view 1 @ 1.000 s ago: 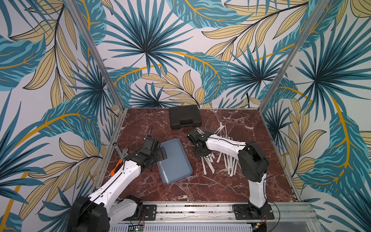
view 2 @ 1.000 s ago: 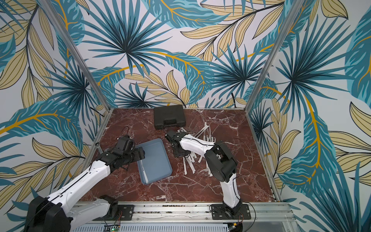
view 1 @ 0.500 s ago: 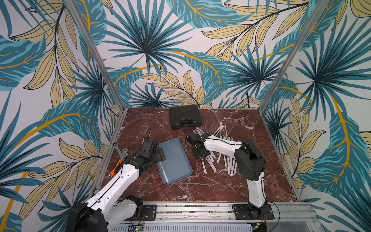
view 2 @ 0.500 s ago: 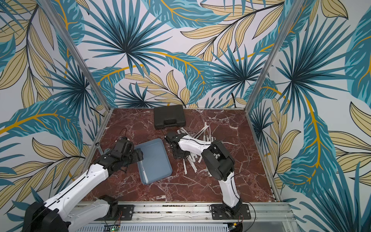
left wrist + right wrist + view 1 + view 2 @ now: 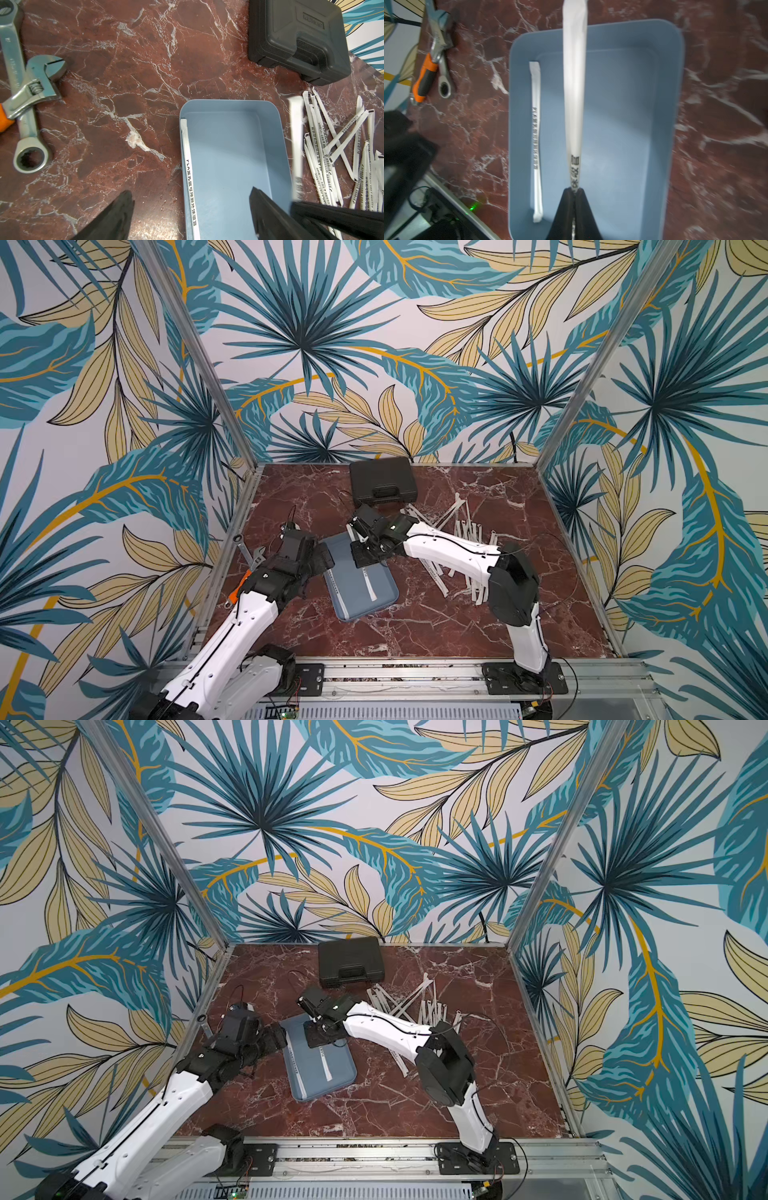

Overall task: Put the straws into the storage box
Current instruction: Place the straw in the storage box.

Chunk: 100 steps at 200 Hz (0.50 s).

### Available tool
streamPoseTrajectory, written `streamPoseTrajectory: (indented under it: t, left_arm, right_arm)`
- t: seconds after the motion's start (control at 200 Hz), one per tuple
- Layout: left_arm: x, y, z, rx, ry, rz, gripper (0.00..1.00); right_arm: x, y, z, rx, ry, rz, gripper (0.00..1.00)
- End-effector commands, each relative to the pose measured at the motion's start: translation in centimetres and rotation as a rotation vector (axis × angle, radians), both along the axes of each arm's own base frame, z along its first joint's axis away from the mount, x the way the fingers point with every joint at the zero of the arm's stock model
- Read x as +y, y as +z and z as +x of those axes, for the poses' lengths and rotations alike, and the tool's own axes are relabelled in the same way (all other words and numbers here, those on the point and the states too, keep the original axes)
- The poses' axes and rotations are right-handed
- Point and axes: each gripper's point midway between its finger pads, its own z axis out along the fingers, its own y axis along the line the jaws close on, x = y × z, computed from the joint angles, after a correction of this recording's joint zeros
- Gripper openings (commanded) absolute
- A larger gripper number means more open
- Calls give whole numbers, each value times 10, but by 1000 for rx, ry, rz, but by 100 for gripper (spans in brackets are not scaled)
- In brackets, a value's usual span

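Next, my right gripper moves down and across to the bottom of the box beside the lying straw [image 5: 343, 591] [image 5: 549, 136] to release there. The second straw already runs parallel to it.
The storage box [image 5: 384, 600] [image 5: 347, 1077] [image 5: 228, 101] [image 5: 676, 104], a shallow blue-grey tray, lies mid-table. One straw [image 5: 190, 182] [image 5: 536, 145] [image 5: 296, 1069] lies inside along one long wall. My right gripper [image 5: 574, 188] [image 5: 363, 566] hangs over the box's far end, shut on a second straw [image 5: 574, 83] [image 5: 369, 585] [image 5: 295, 141] that points down the length of the box, above its floor. My left gripper [image 5: 190, 191] [image 5: 326, 562] is open at the box's far left corner, one finger outside above the table, the other over the box floor. Several loose straws [image 5: 457, 543] [image 5: 415, 1006] [image 5: 342, 145] lie piled to the right.
A black hard case [image 5: 382, 481] [image 5: 351, 963] [image 5: 299, 39] sits at the back, just behind the box. Two wrenches [image 5: 249, 551] [image 5: 27, 83] [image 5: 433, 62] lie by the left wall. Patterned walls close in three sides; a metal rail runs along the front.
My right gripper has closed on a straw at the pile and carried it left over the box. The left gripper has moved slightly left.
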Motion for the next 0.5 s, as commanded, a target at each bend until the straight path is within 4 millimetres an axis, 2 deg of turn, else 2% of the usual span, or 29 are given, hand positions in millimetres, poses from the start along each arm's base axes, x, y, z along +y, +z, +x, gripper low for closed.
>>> streamPoseTrajectory:
  t: [0.0, 0.265, 0.496]
  left_arm:
    - [9, -4, -7, 4, 31, 12, 92]
    - [8, -9, -8, 7, 29, -3, 92]
    - [7, -9, -9, 6, 24, 1, 92]
  right_arm:
    - [30, -33, -14, 119, 31, 68, 8]
    - [50, -80, -28, 222, 58, 69, 8]
    - [48, -97, -29, 237, 54, 36, 10]
